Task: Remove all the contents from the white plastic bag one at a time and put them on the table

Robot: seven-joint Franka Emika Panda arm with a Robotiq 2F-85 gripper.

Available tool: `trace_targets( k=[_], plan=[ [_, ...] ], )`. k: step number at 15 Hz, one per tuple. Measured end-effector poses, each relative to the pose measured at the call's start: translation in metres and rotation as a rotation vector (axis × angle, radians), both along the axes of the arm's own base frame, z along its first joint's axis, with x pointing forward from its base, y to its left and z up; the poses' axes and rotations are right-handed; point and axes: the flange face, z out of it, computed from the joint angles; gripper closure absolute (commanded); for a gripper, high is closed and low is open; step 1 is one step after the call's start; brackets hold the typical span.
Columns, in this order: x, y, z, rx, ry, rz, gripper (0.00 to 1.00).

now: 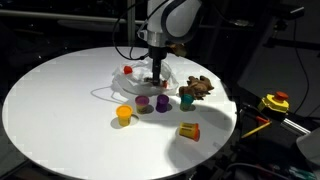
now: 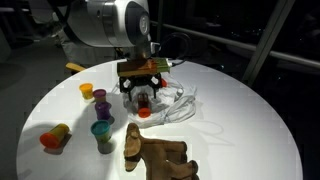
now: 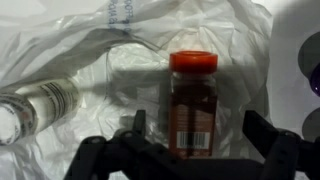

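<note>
The gripper will next go down around the spice bottle's lower end (image 2: 143,100) (image 3: 193,130) and close on it, because its open fingers are already on both sides of the bottle.
The crumpled white plastic bag (image 3: 90,70) lies on the round white table (image 1: 60,100); it also shows in both exterior views (image 1: 175,80) (image 2: 182,100). A spice bottle (image 3: 193,100) with a red cap lies on the bag in the wrist view. My gripper (image 3: 195,140) is open just above it, with a finger on each side of the bottle's lower end. A clear bottle (image 3: 38,108) lies on the bag to its left. In both exterior views the gripper (image 1: 158,72) (image 2: 143,92) hangs low over the bag.
A yellow cup (image 1: 124,114), purple cups (image 1: 143,102) and a teal cup (image 1: 189,129) stand in front of the bag. A brown toy (image 1: 198,90) (image 2: 155,150) lies beside it. A small red-topped item (image 1: 128,70) sits at the bag's far edge.
</note>
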Motion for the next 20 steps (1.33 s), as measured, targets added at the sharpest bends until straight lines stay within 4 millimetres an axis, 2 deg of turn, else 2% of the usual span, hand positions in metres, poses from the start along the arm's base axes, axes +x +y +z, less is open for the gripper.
trace_targets(
  k=[3, 4, 6, 9, 12, 15, 17, 20],
  plan=[
    [0.000, 0.000, -0.002, 0.000, 0.003, 0.000, 0.03],
    [0.000, -0.001, -0.003, 0.000, 0.005, 0.000, 0.23],
    [-0.001, -0.001, -0.007, 0.000, 0.012, 0.004, 0.30],
    [0.000, -0.002, -0.014, -0.001, 0.024, 0.011, 0.57],
    [0.001, -0.002, -0.017, -0.001, 0.027, 0.020, 0.76],
    [0.004, -0.005, -0.015, -0.004, 0.024, 0.016, 0.76],
    [0.010, -0.009, -0.006, -0.013, 0.016, 0.001, 0.76],
    [0.020, -0.008, 0.034, -0.036, -0.003, -0.036, 0.76]
  ],
)
